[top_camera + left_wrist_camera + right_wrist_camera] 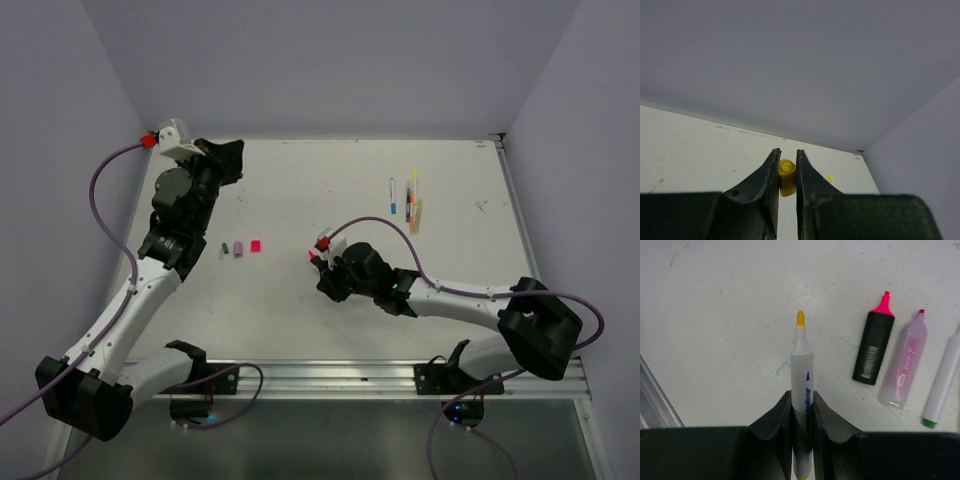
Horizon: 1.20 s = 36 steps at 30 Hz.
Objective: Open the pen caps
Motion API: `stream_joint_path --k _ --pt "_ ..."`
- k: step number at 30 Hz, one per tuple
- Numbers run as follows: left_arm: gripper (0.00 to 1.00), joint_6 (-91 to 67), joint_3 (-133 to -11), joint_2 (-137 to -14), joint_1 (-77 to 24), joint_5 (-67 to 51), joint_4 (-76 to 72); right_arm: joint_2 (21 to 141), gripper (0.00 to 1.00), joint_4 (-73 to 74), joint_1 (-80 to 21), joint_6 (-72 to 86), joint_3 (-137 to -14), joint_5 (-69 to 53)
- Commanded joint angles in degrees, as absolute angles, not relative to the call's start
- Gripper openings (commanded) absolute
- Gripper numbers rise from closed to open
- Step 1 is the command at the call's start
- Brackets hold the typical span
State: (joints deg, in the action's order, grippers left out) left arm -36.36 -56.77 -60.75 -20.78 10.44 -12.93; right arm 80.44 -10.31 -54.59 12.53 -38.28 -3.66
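The pen in my right gripper is uncapped. My right gripper should next move outward, to the right in the top view, and down to the tabletop past the green-ended pen.
My left gripper [787, 152] is shut on a small yellow pen cap [786, 175] and holds it above the table; in the top view it is at the far left corner [232, 158]. My right gripper [802, 395] is shut on a white pen [802, 365] whose yellow tip is bare; in the top view it is mid-table [335, 280]. A black-and-pink highlighter [874, 347], a lilac highlighter [904, 362] and a white green-ended pen [942, 385] lie uncapped beside it. Green [224, 247], lilac [238, 248] and pink [256, 245] caps lie loose left of centre.
More thin pens lie at the back right: a white one with blue [392, 196] and a yellow-orange bunch [414, 205]. Grey walls enclose the table on three sides. A metal rail [330, 378] runs along the near edge.
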Motion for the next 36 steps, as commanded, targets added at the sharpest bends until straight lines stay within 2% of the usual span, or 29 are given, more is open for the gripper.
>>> stream_joint_path --k 1,8,14,20,28,36 --pt "0.0 -27.98 -59.24 -60.47 -19.16 14.94 -4.33 77.17 0.0 -4.59 -53.27 10.12 -43.31 4.64" --pt "0.0 -20.75 -60.3 -67.75 -12.31 14.95 18.52 78.57 0.0 7.9 -42.81 8.88 -49.3 6.68" --pt "0.0 -18.99 -59.24 -75.3 -5.37 12.22 25.04 84.98 0.0 13.09 -36.04 6.16 -55.71 6.6" --pt "0.03 -16.97 -58.27 -82.87 -1.06 10.73 26.63 94.02 0.0 15.11 -33.4 0.97 -60.29 3.79" --pt "0.07 -13.19 -56.78 -88.93 -0.44 10.29 25.49 100.72 0.0 16.08 -31.03 -6.24 -63.89 -3.16" --pt "0.1 -11.78 -56.34 -93.33 -0.44 7.38 24.52 103.8 0.09 16.78 -29.18 -7.73 -64.6 -5.98"
